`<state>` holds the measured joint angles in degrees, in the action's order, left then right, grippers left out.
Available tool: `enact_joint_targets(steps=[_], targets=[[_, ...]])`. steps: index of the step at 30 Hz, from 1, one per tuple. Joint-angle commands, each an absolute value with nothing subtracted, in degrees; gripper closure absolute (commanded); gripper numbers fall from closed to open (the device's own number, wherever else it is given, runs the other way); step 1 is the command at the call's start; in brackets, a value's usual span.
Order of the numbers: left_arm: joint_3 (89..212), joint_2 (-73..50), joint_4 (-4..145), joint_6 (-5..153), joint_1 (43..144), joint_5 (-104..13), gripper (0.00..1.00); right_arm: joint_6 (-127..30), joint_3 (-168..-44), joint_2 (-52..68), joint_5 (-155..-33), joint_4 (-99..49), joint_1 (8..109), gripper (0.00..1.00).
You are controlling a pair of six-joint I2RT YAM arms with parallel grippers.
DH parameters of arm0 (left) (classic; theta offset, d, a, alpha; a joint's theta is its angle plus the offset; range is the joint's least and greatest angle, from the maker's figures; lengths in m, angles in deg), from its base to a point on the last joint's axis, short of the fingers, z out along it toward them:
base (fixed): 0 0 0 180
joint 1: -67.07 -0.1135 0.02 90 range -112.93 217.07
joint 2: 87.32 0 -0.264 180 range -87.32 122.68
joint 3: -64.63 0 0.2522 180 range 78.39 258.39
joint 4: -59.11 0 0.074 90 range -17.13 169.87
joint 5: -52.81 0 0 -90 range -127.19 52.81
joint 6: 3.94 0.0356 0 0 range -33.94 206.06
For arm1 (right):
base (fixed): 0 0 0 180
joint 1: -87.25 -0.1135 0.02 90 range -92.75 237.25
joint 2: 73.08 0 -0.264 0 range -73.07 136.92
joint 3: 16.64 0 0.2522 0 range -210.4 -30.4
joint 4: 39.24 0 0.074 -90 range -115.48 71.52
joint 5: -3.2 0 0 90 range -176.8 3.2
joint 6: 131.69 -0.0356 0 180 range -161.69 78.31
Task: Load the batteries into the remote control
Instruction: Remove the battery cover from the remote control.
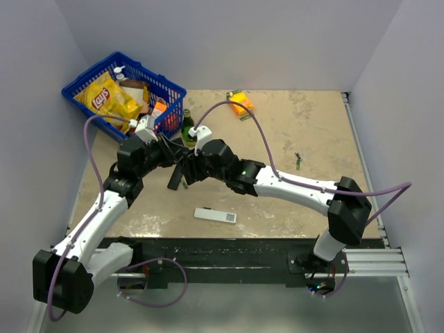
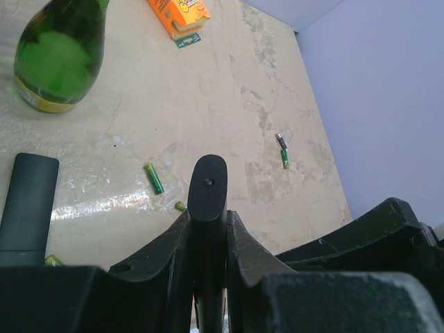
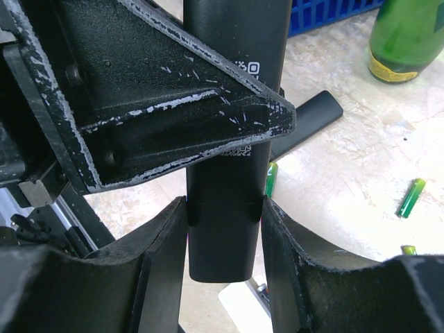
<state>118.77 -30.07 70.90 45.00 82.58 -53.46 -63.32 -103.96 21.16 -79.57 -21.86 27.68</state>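
Note:
My right gripper moves over to its right in the top view next, lowers to the clear tabletop (image 1: pixel 260 203) beside the white remote below it and releases.
The black remote control (image 1: pixel 175 180) is held off the table between both grippers at the middle. My left gripper (image 2: pixel 208 218) is shut on it, with its rounded tip (image 2: pixel 208 184) sticking out past the fingers. My right gripper (image 3: pixel 223 232) is shut on its other end (image 3: pixel 222 250). In the top view the left gripper (image 1: pixel 179 165) and the right gripper (image 1: pixel 199 168) meet. Green batteries lie loose on the table (image 2: pixel 153 177) (image 2: pixel 181 206) (image 2: pixel 284 158), and show in the right wrist view too (image 3: pixel 411 198) (image 3: pixel 270 179). A separate flat black bar (image 2: pixel 28 205) lies on the table.
A green bottle (image 1: pixel 187 128) stands just behind the grippers. A blue basket (image 1: pixel 90 83) with snacks is at the back left. An orange packet (image 1: pixel 241 103) lies at the back. A flat white remote (image 1: pixel 215 216) lies near the front edge.

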Motion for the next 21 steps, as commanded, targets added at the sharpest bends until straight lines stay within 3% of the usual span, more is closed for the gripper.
enact_joint_targets(steps=[1,21], targets=[[119.35,-32.65,61.19,44.40,78.85,-46.59,1.00,-61.99,-100.63,21.41,-83.54,-12.21,25.64,0.72],[119.17,-33.35,60.31,44.23,75.33,-47.30,1.00,-60.94,-99.75,21.67,-86.53,-10.71,23.88,0.73]])
